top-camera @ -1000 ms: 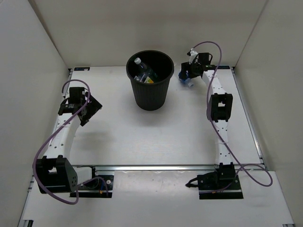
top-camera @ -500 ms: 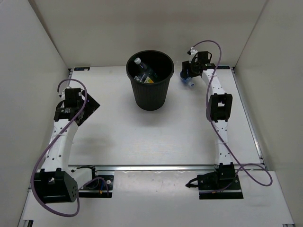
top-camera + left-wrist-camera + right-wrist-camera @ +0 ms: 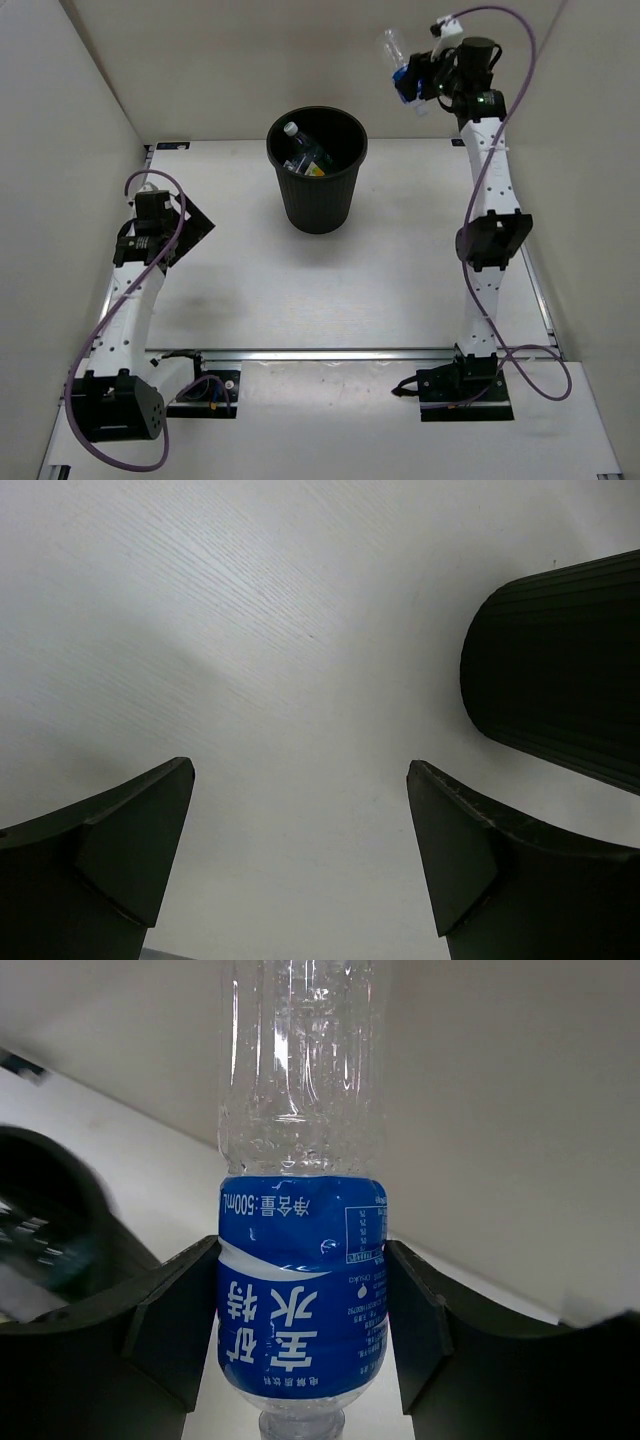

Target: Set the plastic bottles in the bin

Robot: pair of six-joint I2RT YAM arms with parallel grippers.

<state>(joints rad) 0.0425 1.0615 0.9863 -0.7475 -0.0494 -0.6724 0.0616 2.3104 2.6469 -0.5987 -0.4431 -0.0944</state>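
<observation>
The bin is to the left of my right gripper in the top view, so next I will move that gripper across over the bin's opening (image 3: pixel 318 141) (image 3: pixel 40 1222) to let go of the clear bottle.
The black bin (image 3: pixel 318 180) stands at the back middle of the table, with bottles (image 3: pixel 305 152) lying inside it. My right gripper (image 3: pixel 415 78) is raised high at the back right, to the right of the bin, shut on a clear bottle with a blue label (image 3: pixel 403 65). In the right wrist view both fingers (image 3: pixel 175 1325) press the blue label (image 3: pixel 300 1290), and the bin's rim (image 3: pixel 50 1230) shows at the left. My left gripper (image 3: pixel 190 228) is open and empty, low over the table at the left. The bin's wall (image 3: pixel 560 670) shows in the left wrist view.
White walls close in the table on the left, back and right. A metal rail (image 3: pixel 350 353) runs across the near edge between the arm bases.
My right gripper has lifted the blue-label bottle off the table at the back right, high into the air. My left arm has drawn back a little to the left.
</observation>
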